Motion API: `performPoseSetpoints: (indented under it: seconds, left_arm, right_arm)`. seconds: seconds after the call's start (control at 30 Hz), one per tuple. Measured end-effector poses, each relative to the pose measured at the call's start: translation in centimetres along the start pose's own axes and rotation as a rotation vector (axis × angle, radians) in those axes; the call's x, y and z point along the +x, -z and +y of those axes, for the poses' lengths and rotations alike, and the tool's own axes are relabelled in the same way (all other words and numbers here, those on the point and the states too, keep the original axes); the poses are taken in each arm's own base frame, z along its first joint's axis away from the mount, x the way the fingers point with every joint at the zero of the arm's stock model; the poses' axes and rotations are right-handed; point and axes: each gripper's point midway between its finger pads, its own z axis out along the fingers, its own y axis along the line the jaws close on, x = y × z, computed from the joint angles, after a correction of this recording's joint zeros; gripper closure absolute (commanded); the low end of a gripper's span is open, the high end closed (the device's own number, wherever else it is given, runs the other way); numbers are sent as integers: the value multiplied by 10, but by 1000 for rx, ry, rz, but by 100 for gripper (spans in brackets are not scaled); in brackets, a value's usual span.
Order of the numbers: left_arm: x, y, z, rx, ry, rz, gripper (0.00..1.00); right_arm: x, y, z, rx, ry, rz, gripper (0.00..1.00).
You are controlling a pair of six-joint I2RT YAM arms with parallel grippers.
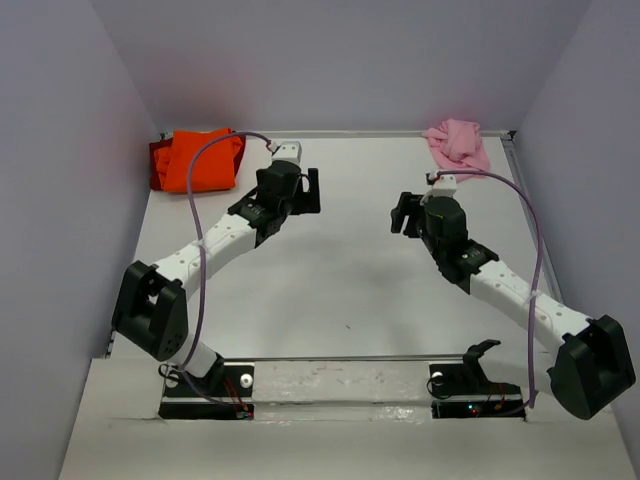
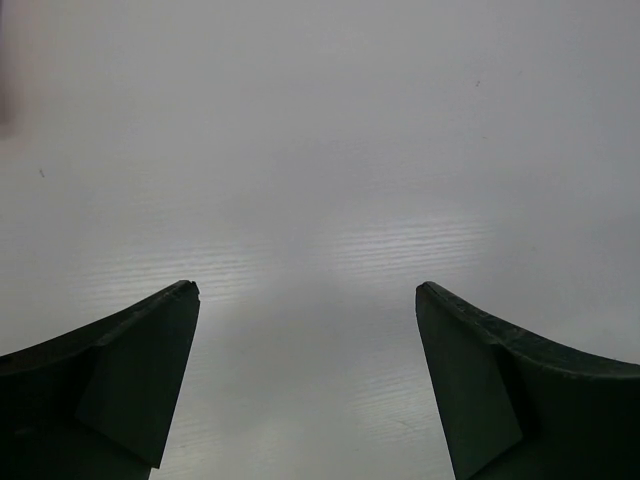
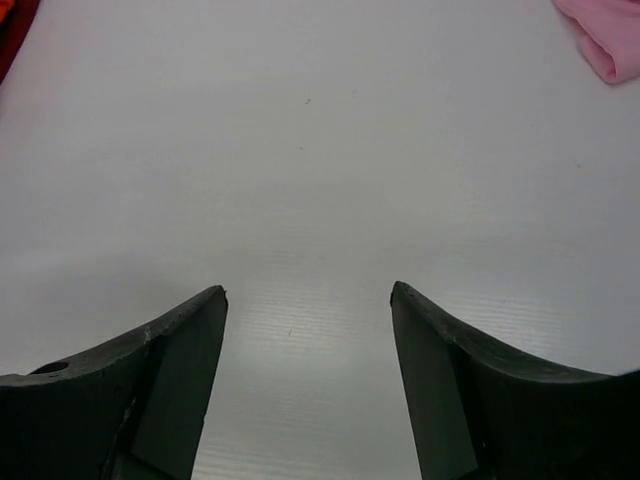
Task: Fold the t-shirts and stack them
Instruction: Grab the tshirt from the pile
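My right gripper's fingers are around only bare table, so I should move my right gripper outward, to the right in the top view, and down onto the pink t-shirt's near end (image 1: 470, 166).
A pile of bright orange t-shirts (image 1: 200, 160) lies at the far left corner of the white table. A crumpled light pink t-shirt (image 1: 458, 143) lies at the far right corner; its edge shows in the right wrist view (image 3: 608, 35). My left gripper (image 1: 301, 190) is open and empty, right of the orange pile and apart from it. Its wrist view shows bare table between the fingers (image 2: 150, 350). My right gripper (image 1: 403, 212) is open and empty, near the table's middle, below and left of the pink shirt. Its fingers (image 3: 180, 340) frame bare table.
Grey walls enclose the table on the left, back and right. A sliver of orange-red cloth (image 3: 8, 30) shows at the top left of the right wrist view. Purple cables (image 1: 200, 250) loop over both arms.
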Motion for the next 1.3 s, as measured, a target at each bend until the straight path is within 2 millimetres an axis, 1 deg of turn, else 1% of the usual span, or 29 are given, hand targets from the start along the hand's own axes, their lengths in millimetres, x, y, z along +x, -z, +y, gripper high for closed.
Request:
performPoseSetpoints:
  seconds: [0.03,0.1,0.17,0.27,0.3,0.33,0.37,0.4,0.43,0.47,0.5,0.57,0.63,0.67,0.73,0.77,0.8,0.9,1.0,1.03,1.07,1.13,1.3]
  left_arm:
    - [-1,-1,4,-5,8,2,1]
    - [-4,-4,18,-26,42,7,1]
    - [-6,-7,28,-32,70,9,1]
    - [-8,-12,41,-45,108,18,1]
    - [-7,-12,42,-46,111,21,1]
    - [-7,-12,41,-43,111,21,1]
    - [-5,-11,37,-35,105,25,1]
    - [-4,-11,32,-27,99,26,1]
    - [-2,-10,27,-16,91,30,1]
    - [-1,-9,23,-8,84,32,1]
    - [1,-8,19,1,73,37,1]
    - [2,-6,14,12,58,39,1]
    - [2,-6,14,11,50,38,1]
    - [2,-6,14,9,47,38,1]
    - [3,-5,14,10,46,42,1]
    - [3,-5,15,10,47,43,1]
    - [3,-6,16,8,49,45,1]
    - [2,-7,21,14,72,51,1]
    - [-2,-10,34,5,110,53,1]
    - [-4,-10,39,-4,119,50,1]
    - [-5,-11,43,-10,125,49,1]
    - [-5,-11,44,-11,130,49,1]
    - [-5,-11,41,6,132,57,1]
  right_arm:
    - [1,0,-1,3,7,3,27]
    - [4,-1,-2,5,24,20,28]
    - [5,-5,-1,11,36,27,28]
    - [6,-25,-6,61,55,51,28]
    - [5,-38,-9,87,64,72,29]
    - [-1,-57,-14,121,75,81,29]
    - [-5,-72,-15,138,77,85,30]
    - [-10,-98,-23,182,89,105,30]
    - [-15,-119,-20,194,98,113,30]
    - [-19,-131,-30,222,90,110,30]
    - [-22,-149,-40,255,91,121,30]
    - [-27,-176,-53,295,93,126,30]
    - [-34,-198,-64,325,92,119,30]
    - [-33,-207,-70,339,90,123,30]
    - [-39,-232,-88,381,83,122,30]
    - [-42,-238,-94,398,82,120,31]
    - [-45,-249,-107,437,77,112,31]
    - [-51,-262,-139,547,76,107,31]
    - [-53,-269,-167,640,87,109,31]
    - [-48,-269,-179,676,99,123,31]
    - [-45,-268,-186,696,105,134,31]
    - [-31,-262,-208,747,116,179,32]
    - [-5,-249,-241,813,122,270,33]
